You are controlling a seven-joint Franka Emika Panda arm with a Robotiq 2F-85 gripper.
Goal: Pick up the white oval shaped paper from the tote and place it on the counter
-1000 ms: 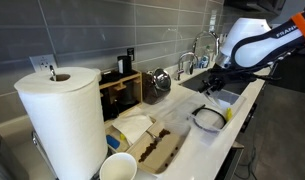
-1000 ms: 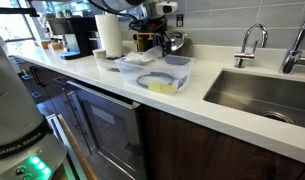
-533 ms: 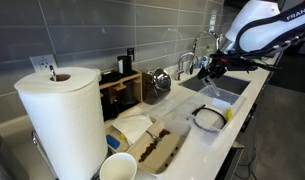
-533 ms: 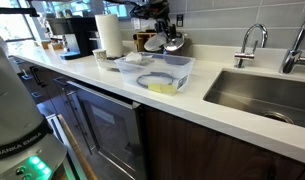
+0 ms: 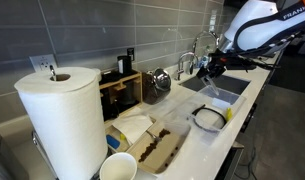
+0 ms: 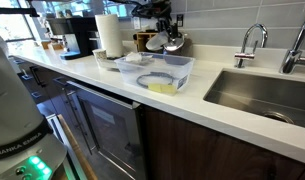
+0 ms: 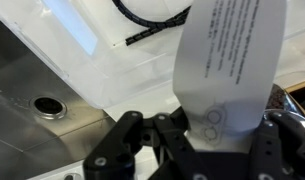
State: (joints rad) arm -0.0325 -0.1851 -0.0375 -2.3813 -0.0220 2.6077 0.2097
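The gripper moves past the tote's rim toward the tiled wall next. It then lowers to release over the counter beside the tote [image 6: 202,68], because that spot is empty.
My gripper [image 7: 207,135] is shut on the white oval shaped paper [image 7: 227,70], a printed white sheet that hangs from the jaws. In both exterior views the gripper [image 5: 207,70] [image 6: 167,38] hovers above the tote [image 5: 210,118] [image 6: 157,75], with the paper [image 6: 174,45] lifted clear of its rim. The tote stands on the white counter [image 6: 122,95] and holds a black loop and a yellow item [image 6: 162,88]. The wrist view shows the tote's pale wall [image 7: 62,25] beneath the paper.
The steel sink [image 6: 262,90] with its faucet [image 6: 250,45] lies beside the tote; its drain shows in the wrist view [image 7: 49,105]. A paper-towel roll [image 5: 62,120], a white cup [image 5: 118,167] and a brown-stained tray [image 5: 157,148] stand further along the counter.
Since one second ago the gripper has risen out of the tote with the paper. Over the last half second nothing has visibly moved.
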